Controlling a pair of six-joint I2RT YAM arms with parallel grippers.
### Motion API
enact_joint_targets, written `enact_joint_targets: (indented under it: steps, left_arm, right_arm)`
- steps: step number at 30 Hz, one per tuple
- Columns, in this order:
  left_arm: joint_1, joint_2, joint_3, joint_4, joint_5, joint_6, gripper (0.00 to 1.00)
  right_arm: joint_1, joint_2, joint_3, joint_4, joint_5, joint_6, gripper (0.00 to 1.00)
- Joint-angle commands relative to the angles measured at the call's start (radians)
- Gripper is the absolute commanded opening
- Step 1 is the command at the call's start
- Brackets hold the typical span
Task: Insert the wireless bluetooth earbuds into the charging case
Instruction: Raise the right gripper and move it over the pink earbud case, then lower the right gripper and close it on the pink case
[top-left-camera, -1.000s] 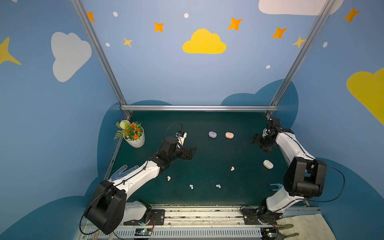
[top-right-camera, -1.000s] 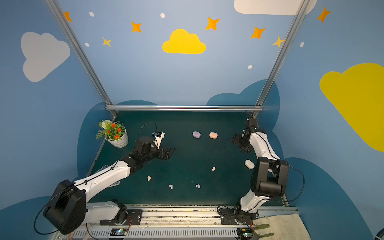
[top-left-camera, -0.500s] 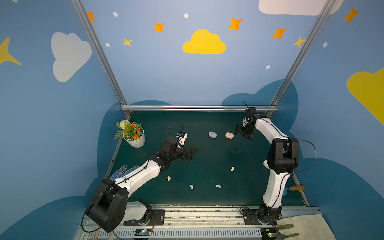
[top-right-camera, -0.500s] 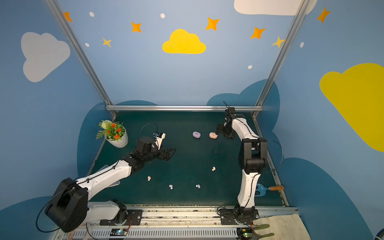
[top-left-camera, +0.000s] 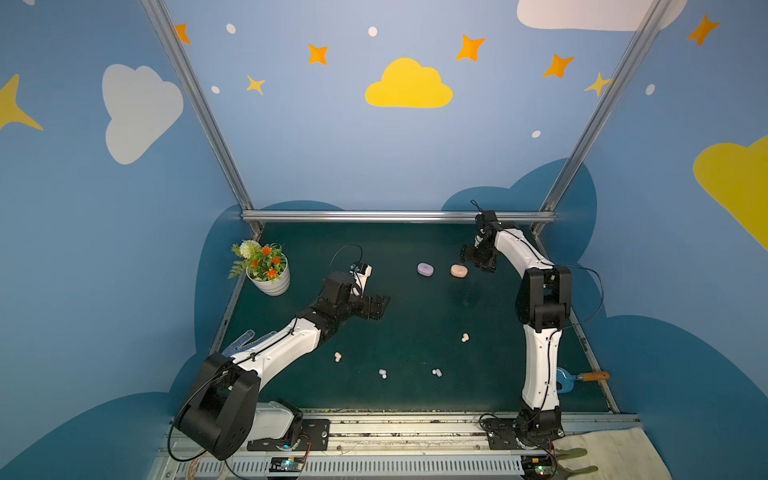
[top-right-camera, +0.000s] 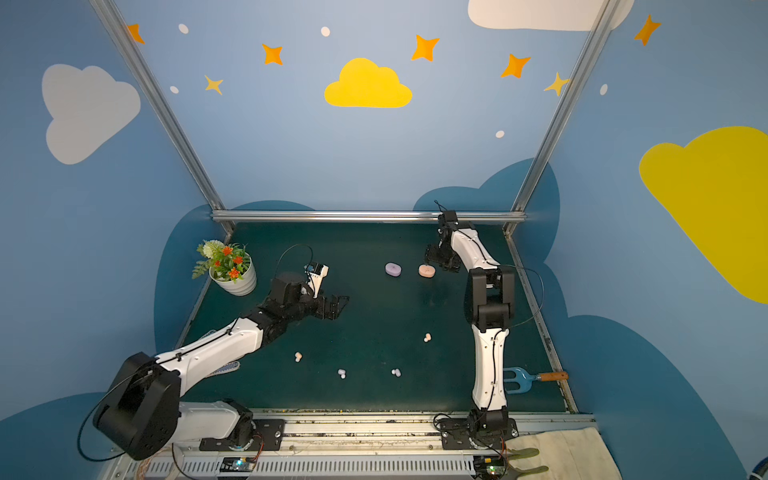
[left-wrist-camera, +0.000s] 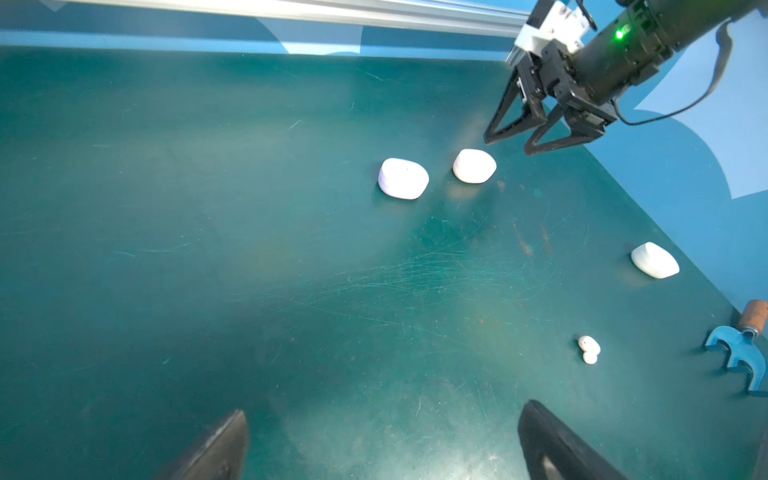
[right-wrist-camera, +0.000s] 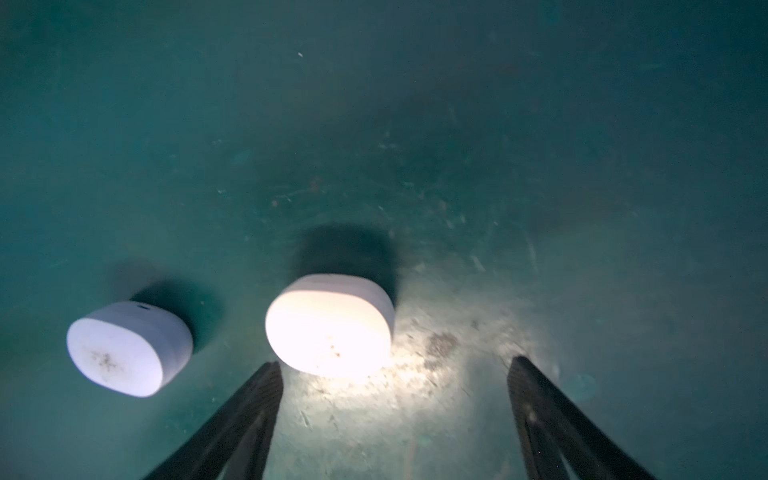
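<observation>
I should shift my right gripper toward the lavender case and bring the open jaws down around the rounded ends of the peach case (top-left-camera: 459, 271) (right-wrist-camera: 328, 328), since it lies below, that way.
Several tiny earbuds lie loose on the green mat: a peach one (top-left-camera: 465, 337) (top-right-camera: 427, 337) (left-wrist-camera: 589, 349), another peach one (top-left-camera: 338, 356), and two lavender ones (top-left-camera: 382, 373) (top-left-camera: 436, 372). Toward the back sit a shut lavender charging case (top-left-camera: 425, 269) (right-wrist-camera: 124, 349) and a shut peach case (top-left-camera: 459, 271) (top-right-camera: 426, 271) (right-wrist-camera: 328, 328). A white case (left-wrist-camera: 655, 261) shows only in the left wrist view. My right gripper (top-left-camera: 464, 257) (right-wrist-camera: 395, 365) is open and empty, just right of the peach case, apart from it. My left gripper (top-left-camera: 384, 305) (left-wrist-camera: 382, 415) is open, empty, over bare mat.
A white pot of flowers (top-left-camera: 268, 274) stands at the back left. A blue hand fork with a wooden handle (top-left-camera: 573, 379) lies by the right edge. A dotted glove (top-left-camera: 245, 340) lies under my left arm. A metal rail (top-left-camera: 395, 216) bounds the back.
My right arm has swung from the right side toward the back middle, bringing its gripper next to the peach case. The left arm has barely moved.
</observation>
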Motion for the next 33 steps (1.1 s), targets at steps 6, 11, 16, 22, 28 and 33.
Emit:
enact_joint_targets:
  steps: [6,11,16,22,28,33]
  left_arm:
    - [0.016,0.006,0.004,0.02,0.005,-0.003,1.0]
    - [0.02,0.011,0.004,0.028,0.011,-0.008,1.0]
    - [0.025,0.01,-0.004,0.043,0.01,-0.013,1.0]
    - [0.031,0.017,-0.002,0.045,0.018,-0.02,1.0]
    - [0.039,0.03,0.004,0.046,0.03,-0.024,1.0]
    - [0.042,0.035,0.005,0.046,0.035,-0.027,1.0]
  right_arm:
    - [0.031,0.084,0.125,-0.09,0.008,0.038,0.86]
    - [0.041,0.109,0.157,-0.105,0.012,0.037,0.86]
    - [0.051,0.116,0.159,-0.1,0.037,0.04,0.86]
    - [0.057,0.151,0.191,-0.119,0.031,0.043,0.86]
    - [0.063,0.179,0.221,-0.139,0.042,0.043,0.83]
    - [0.066,0.181,0.224,-0.144,0.046,0.042,0.76]
